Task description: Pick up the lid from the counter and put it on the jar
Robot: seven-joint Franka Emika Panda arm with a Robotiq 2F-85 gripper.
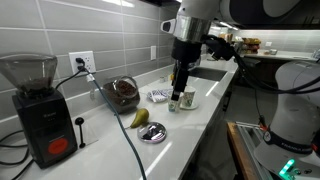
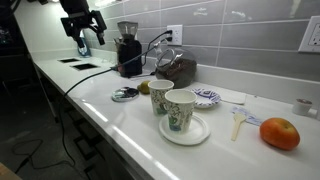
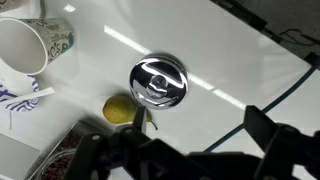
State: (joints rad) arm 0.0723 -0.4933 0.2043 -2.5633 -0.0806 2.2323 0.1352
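Observation:
The lid is well below my gripper's open fingers. My gripper will move down and outward next, turning onto the lid's middle point(image 1: 152, 132) point(image 3: 158, 81).
The lid point(image 3: 158, 82) is a shiny silver disc lying flat on the white counter. It shows in both exterior views point(image 1: 152, 132) point(image 2: 125, 94). The jar point(image 1: 122, 93) is squat clear glass with dark brown contents. It stands by the wall, a little away from the lid, and shows in an exterior view point(image 2: 178, 70). A bit of it shows at the wrist view's lower left point(image 3: 60, 160). My gripper point(image 3: 200, 130) is open and empty, well above the counter with the lid below it. It shows in both exterior views point(image 1: 178, 92) point(image 2: 83, 42).
A yellow fruit point(image 3: 120, 110) lies next to the lid. Paper cups, one on a plate point(image 2: 170, 105), and a patterned saucer point(image 1: 158, 96) stand nearby. A black coffee grinder point(image 1: 38, 110) with a cable point(image 1: 125, 140) stands at one end, by the wall. An apple point(image 2: 279, 133) lies apart.

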